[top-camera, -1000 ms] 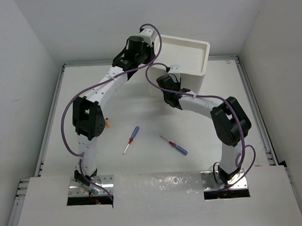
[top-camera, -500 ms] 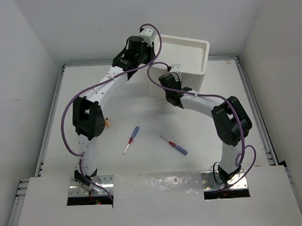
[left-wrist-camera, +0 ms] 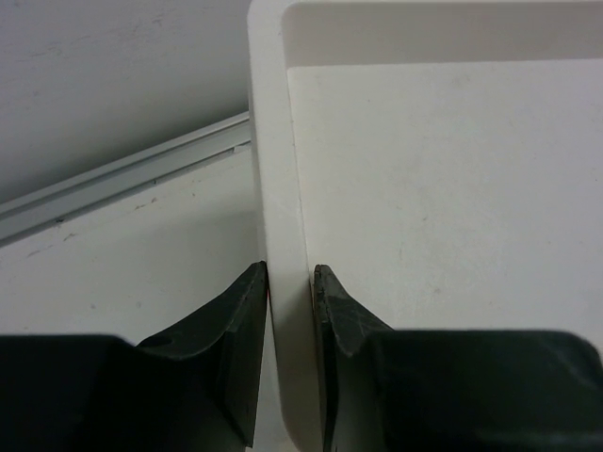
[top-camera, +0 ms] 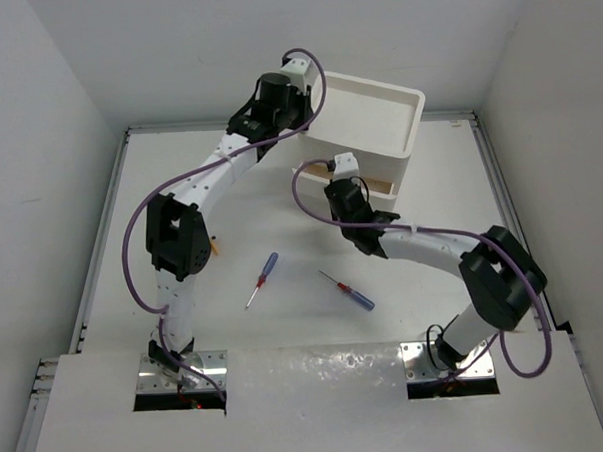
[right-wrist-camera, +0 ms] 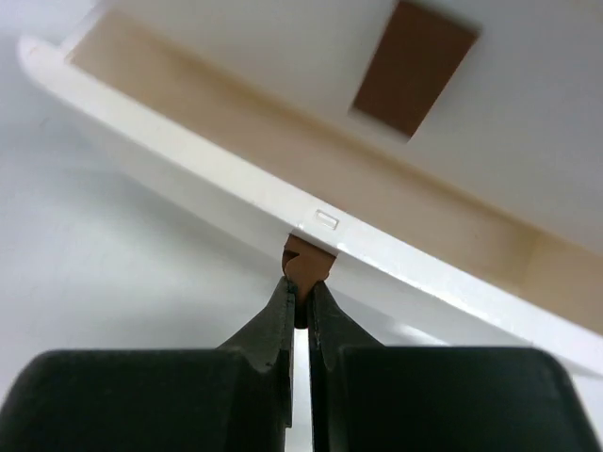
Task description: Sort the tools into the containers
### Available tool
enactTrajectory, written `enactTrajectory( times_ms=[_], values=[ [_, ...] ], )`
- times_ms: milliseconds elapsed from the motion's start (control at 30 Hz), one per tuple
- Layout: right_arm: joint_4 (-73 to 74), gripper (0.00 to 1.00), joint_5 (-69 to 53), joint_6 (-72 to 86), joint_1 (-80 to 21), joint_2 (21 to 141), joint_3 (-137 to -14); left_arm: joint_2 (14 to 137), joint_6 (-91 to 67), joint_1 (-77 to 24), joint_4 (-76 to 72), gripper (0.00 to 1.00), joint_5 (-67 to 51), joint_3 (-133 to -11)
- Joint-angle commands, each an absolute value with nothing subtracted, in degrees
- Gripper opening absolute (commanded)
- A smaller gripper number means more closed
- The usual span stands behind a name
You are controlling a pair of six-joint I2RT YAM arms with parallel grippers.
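Observation:
The lower drawer (right-wrist-camera: 179, 160) is only partly open, so my right gripper will next pull the red-brown tab back toward my base, then release it.
The white drawer unit (top-camera: 409, 111) stands at the back of the table. My left gripper (top-camera: 304, 108) is shut on the unit's left rim wall (left-wrist-camera: 281, 169), one jaw on each side, fingertips midway (left-wrist-camera: 290, 278). My right gripper (top-camera: 343, 174) is shut on the red-brown tab (right-wrist-camera: 309, 259) of a lower drawer (right-wrist-camera: 179, 160), which is pulled partly open (top-camera: 375, 186). An upper drawer's tab (right-wrist-camera: 415, 64) shows above it. Two screwdrivers lie on the table: one with a blue and red handle (top-camera: 264, 276), and one with a red and blue handle (top-camera: 349, 291).
A small orange-tipped item (top-camera: 215, 247) lies half hidden beside the left arm's elbow. The table has raised rails at the left (top-camera: 102, 245) and right (top-camera: 512, 227). White walls enclose the back and sides.
My right gripper has drawn back toward the near edge with the tab in it, and the lower drawer has slid open. The left gripper has stayed on the rim.

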State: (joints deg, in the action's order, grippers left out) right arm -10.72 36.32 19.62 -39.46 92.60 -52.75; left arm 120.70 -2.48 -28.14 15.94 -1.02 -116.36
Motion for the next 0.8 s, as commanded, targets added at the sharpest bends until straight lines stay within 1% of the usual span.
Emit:
enactTrajectory(
  times_ms=[0,133,233,367,433,533,567,633,667,733,767],
  values=[
    [-16.53,0.0,34.72,19.33,-42.62,85.35,-50.37,120.67,-4.04,-30.41,19.34,0.0,-4.66,-117.16],
    [-14.24,0.0,34.02,22.84,-44.29,80.78,-46.68,120.76,-4.48,-30.41,19.16,0.0,-3.87,-117.33],
    [-12.04,0.0,34.8,24.26,-48.23,77.88,-43.61,120.94,-4.83,-30.5,18.99,0.0,-3.78,-117.25],
    [-9.41,0.0,36.04,23.47,-52.38,75.94,-42.89,121.11,-4.57,-30.41,19.25,0.0,-3.96,-117.25],
    [-7.48,0.0,32.97,21.55,-52.47,75.94,-44.2,121.11,-4.31,-30.41,19.16,0.0,-4.13,-117.25],
    [-2.04,0.31,27.36,17.5,-52.47,76.64,-48.68,121.03,-4.13,-30.41,19.25,0.0,-5.01,-117.42],
    [1.89,0.48,25.59,14.79,-52.64,76.21,-49.65,120.94,-4.22,-30.41,19.16,0.0,-5.44,-117.42],
    [4.03,0.59,20.08,11.27,-53.35,75.06,-49.48,120.76,-4.22,-30.41,19.34,0.08,-5.71,-117.51],
    [5.96,0.67,18.47,8.29,-53.87,74.36,-49.13,120.76,-4.22,-30.41,19.51,0.12,-5.8,-117.68],
    [8.86,0.71,16.44,5.9,-56.42,72.86,-49.22,120.76,-4.22,-30.32,19.6,0.2,-5.98,-118.12],
    [12.71,0.73,16.17,3.71,-57.38,72.86,-49.57,120.76,-4.13,-30.41,19.77,0.25,-6.15,-118.3]
  ],
)
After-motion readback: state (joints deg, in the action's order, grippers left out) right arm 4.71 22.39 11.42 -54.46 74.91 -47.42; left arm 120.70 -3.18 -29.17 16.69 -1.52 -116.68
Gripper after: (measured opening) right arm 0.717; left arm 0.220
